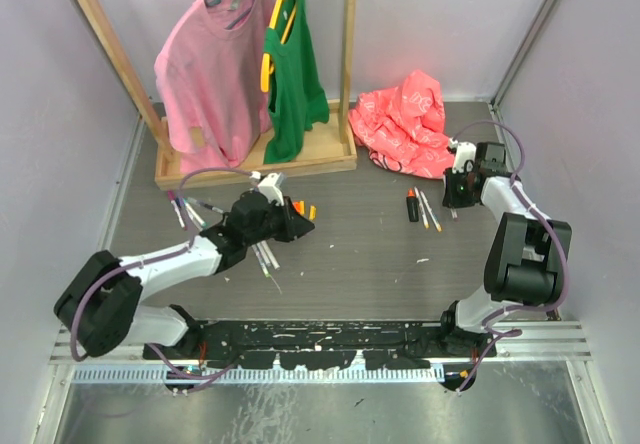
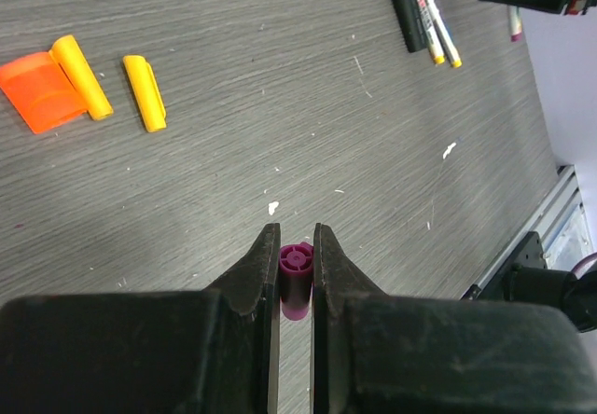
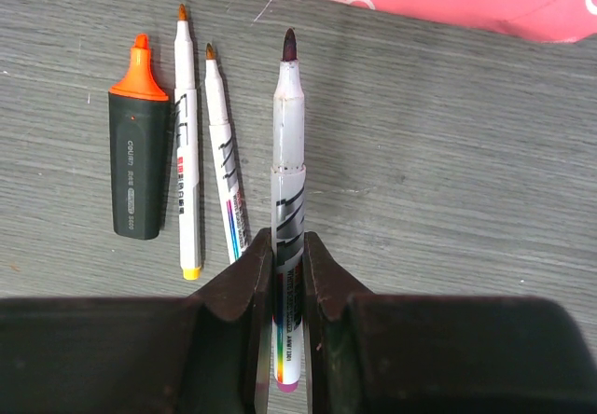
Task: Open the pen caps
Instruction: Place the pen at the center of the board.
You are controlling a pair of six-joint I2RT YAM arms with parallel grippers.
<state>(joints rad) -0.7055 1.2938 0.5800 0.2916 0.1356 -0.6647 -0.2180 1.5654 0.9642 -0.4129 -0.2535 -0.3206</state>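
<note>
My left gripper is holding the purple cap. I will turn my left gripper next, shift it to the right in the top view and lower the purple cap beside the lone yellow cap.
My left gripper (image 2: 296, 237) is shut on a small purple pen cap (image 2: 295, 279) and holds it just above the table. On the table ahead of it lie an orange cap (image 2: 42, 90) and two yellow caps (image 2: 82, 76) (image 2: 145, 92). My right gripper (image 3: 287, 241) is shut on the barrel of a white pen (image 3: 288, 144) whose dark purple tip is bare. To its left lie a black highlighter (image 3: 140, 167) with its orange tip bare and two uncapped white pens (image 3: 187, 172) (image 3: 222, 162). In the top view the left gripper (image 1: 298, 222) is mid-left and the right gripper (image 1: 455, 194) is at the right.
More white pens lie at the left (image 1: 190, 209) and beside the left arm (image 1: 265, 257). A red plastic bag (image 1: 405, 119) lies at the back right, close to the right gripper. A wooden rack (image 1: 255, 164) with a pink shirt and a green top stands at the back.
</note>
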